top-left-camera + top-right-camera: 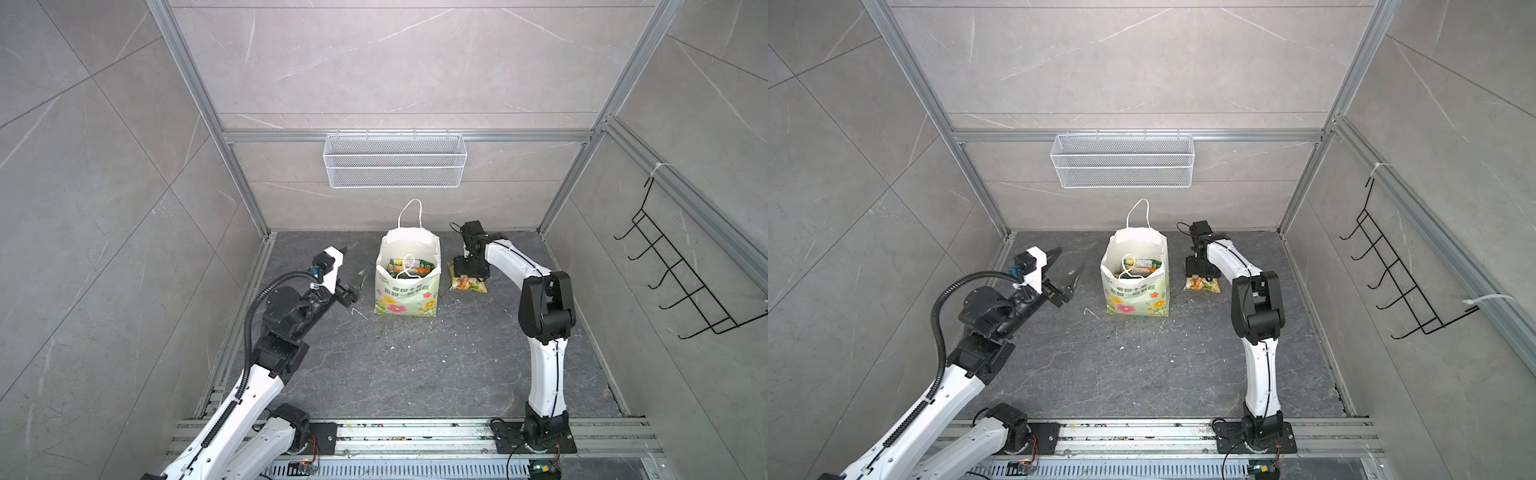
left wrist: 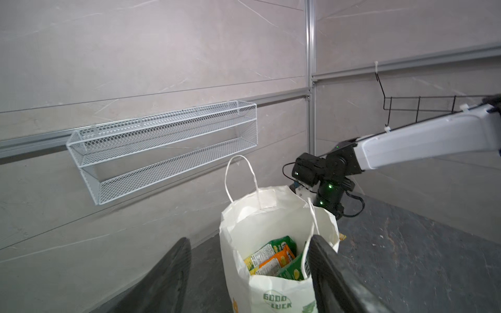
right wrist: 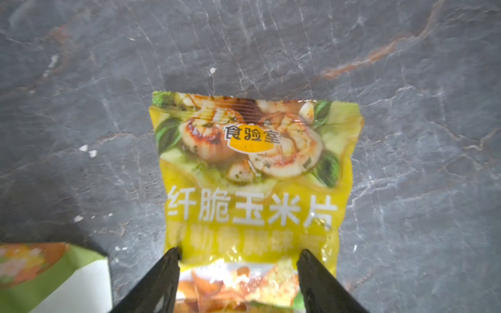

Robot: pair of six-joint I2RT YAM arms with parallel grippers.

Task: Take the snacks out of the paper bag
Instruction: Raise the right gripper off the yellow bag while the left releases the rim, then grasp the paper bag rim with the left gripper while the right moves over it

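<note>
My left gripper swings outward next and tips down over the bag's far rim beside the upright handle, since that paper edge stands clear of the snacks.
The paper bag (image 1: pixel 406 291) (image 1: pixel 1136 293) (image 2: pixel 271 295) stands upright at the middle back of the dark floor, its mouth open. Several snacks (image 1: pixel 409 266) (image 2: pixel 273 260), green and orange packets, lie inside it under a fallen cord handle. A yellow chip bag (image 1: pixel 469 284) (image 1: pixel 1204 285) (image 3: pixel 252 173) lies flat on the floor just right of the paper bag. My right gripper (image 1: pixel 468 275) (image 3: pixel 239 251) points down over it, open, with its fingertips spread above the packet's lower part. My left gripper (image 1: pixel 353 266) (image 1: pixel 1069 261) (image 2: pixel 249 238) hangs open left of the paper bag, aimed at it, with nothing between its fingers.
A white wire mesh basket (image 1: pixel 395 166) (image 2: pixel 162 146) hangs on the back wall above the paper bag. A black wire hook rack (image 1: pixel 681 266) is fixed to the right wall. Small white crumbs (image 1: pixel 392 348) dot the floor in front of the bag.
</note>
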